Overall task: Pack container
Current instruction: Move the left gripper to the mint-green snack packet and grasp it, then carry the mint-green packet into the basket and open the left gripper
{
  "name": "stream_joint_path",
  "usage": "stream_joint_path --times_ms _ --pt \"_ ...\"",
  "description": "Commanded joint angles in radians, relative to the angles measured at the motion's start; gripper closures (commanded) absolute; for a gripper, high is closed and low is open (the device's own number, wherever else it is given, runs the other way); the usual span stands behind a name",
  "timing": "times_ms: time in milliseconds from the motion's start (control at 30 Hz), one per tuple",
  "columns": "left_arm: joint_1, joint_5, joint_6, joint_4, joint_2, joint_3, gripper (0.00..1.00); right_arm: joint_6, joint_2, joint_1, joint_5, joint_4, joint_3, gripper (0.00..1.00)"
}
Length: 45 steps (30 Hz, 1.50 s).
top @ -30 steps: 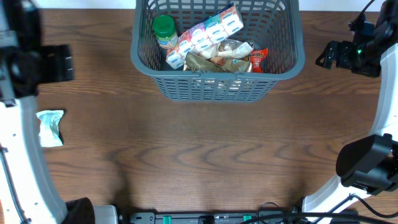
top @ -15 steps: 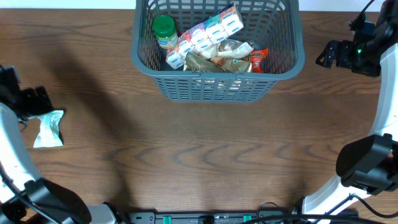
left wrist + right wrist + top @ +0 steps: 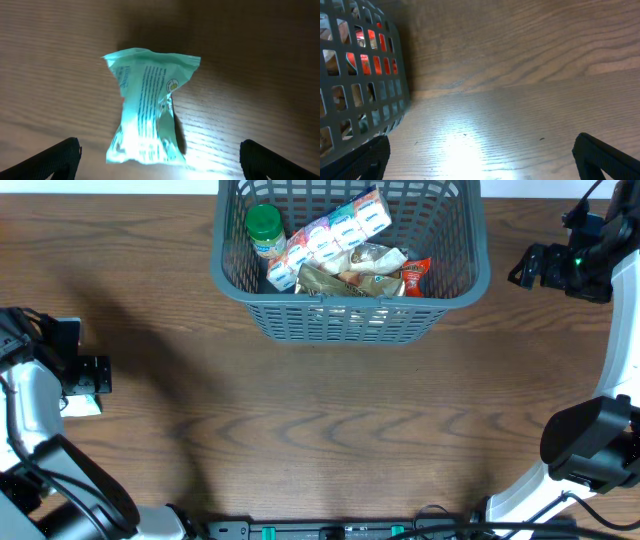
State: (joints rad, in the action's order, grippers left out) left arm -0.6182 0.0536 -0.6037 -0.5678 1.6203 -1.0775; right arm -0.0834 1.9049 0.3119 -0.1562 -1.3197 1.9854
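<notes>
The pale green packet (image 3: 147, 112) is below my left gripper, and its narrow middle fits between my open fingers. I will move that gripper down and close it on the middle.
The dark grey lattice basket (image 3: 262, 315) stands at the table's back middle. It holds a green-lidded jar (image 3: 265, 228), a strip of small white packets (image 3: 335, 232), a tan pouch (image 3: 345, 280) and a red packet (image 3: 416, 276). A pale green packet (image 3: 147, 112) lies on the table at the far left, mostly hidden under my left gripper (image 3: 88, 375) in the overhead view. The left gripper (image 3: 160, 157) is open, low over the packet, a finger on each side. My right gripper (image 3: 522, 270) is open and empty, right of the basket (image 3: 357, 90).
The wooden table (image 3: 330, 420) spreads in front of the basket. The right arm's base (image 3: 590, 445) stands at the front edge, right of the middle. The left arm's white link (image 3: 30, 405) runs along the left edge.
My left arm has swung from the back left down to the pale green packet and now covers most of it. The right arm and the basket have not moved.
</notes>
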Motion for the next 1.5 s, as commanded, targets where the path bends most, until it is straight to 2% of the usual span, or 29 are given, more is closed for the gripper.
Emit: stream_joint_path --times_ms 0,233,533,833,1133,1333,1467 --pt "-0.015 0.011 -0.044 0.022 0.064 0.002 0.02 0.016 0.003 -0.005 0.003 0.0 -0.003 0.01" --pt "-0.016 0.011 -0.043 0.069 0.171 0.002 0.02 0.024 0.003 -0.005 0.003 -0.001 -0.003 0.01" --pt "-0.016 0.011 -0.042 0.138 0.226 0.002 0.01 0.026 0.003 -0.005 0.003 -0.001 -0.003 0.01" --pt "-0.016 0.015 -0.039 0.144 0.28 0.002 0.0 0.027 0.003 -0.005 0.003 -0.02 -0.003 0.01" --pt "-0.015 0.015 0.013 0.143 0.28 0.002 0.28 0.035 0.003 -0.005 0.003 -0.021 -0.003 0.01" --pt "-0.01 0.015 0.065 0.122 0.276 -0.001 0.38 0.034 0.003 -0.005 0.003 -0.021 -0.003 0.01" --pt "0.004 0.015 0.1 0.113 0.263 -0.002 0.6 0.034 0.003 -0.005 0.003 -0.023 -0.003 0.01"
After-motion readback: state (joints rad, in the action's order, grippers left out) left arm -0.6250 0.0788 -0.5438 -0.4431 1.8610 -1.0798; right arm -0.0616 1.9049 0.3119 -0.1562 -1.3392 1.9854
